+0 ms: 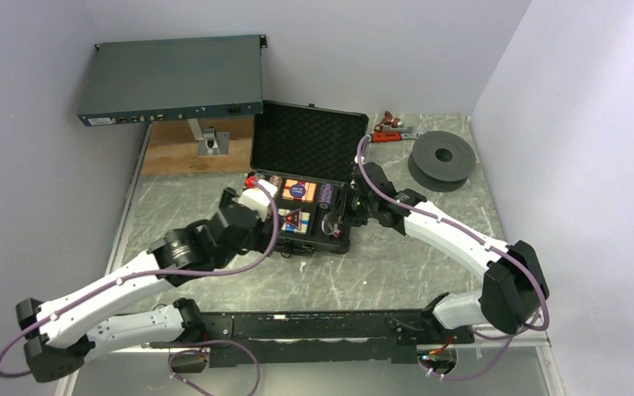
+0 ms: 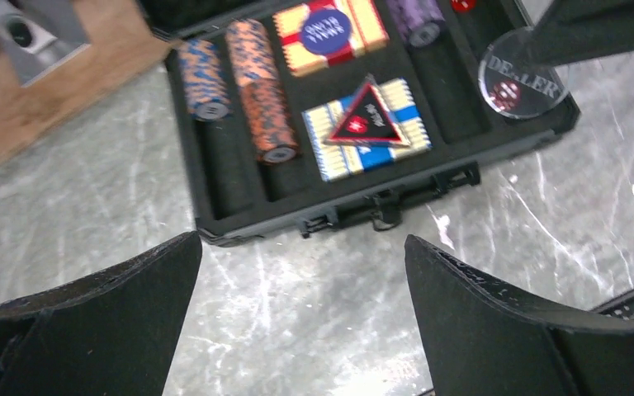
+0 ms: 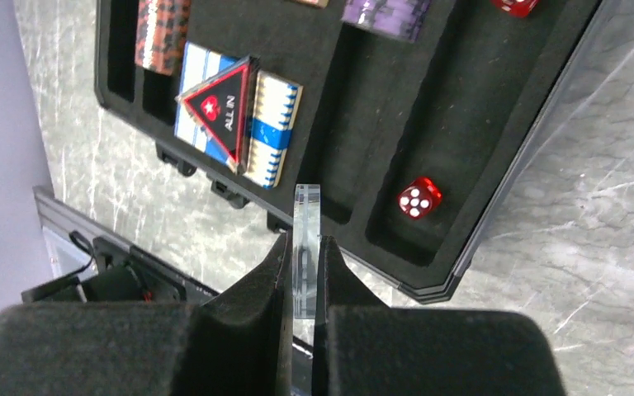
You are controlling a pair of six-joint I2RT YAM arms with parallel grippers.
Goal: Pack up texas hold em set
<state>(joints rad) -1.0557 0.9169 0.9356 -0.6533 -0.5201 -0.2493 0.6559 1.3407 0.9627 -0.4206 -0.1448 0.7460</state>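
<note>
The right gripper moves toward the blue card deck next, then lowers the button into the slot in front of the purple chips [image 1: 320, 226] [image 3: 352, 128], which is empty.
The black case [image 1: 340, 244] lies open with its foam-lined lid [image 1: 309, 140] upright. In the left wrist view it holds blue chips [image 2: 201, 78], orange chips [image 2: 260, 87], purple chips [image 2: 417, 16], a red card deck [image 2: 328, 33] and a blue card deck [image 2: 330, 144] with the triangular black-red marker [image 2: 366, 115] on top. My right gripper [image 3: 304, 243] is shut on a clear DEALER button [image 2: 522, 82], held edge-on over the case's front right corner [image 1: 330, 221]. A red die [image 3: 418, 198] lies in the slot below. My left gripper [image 2: 304, 247] is open and empty over the table at the case's front left [image 1: 256, 198].
A flat grey-blue rack unit [image 1: 172, 78] stands on a mount over a wooden board [image 1: 186, 153] at the back left. A black round spool [image 1: 442, 158] and a small orange-red tool [image 1: 392, 130] lie at the back right. Walls close in both sides.
</note>
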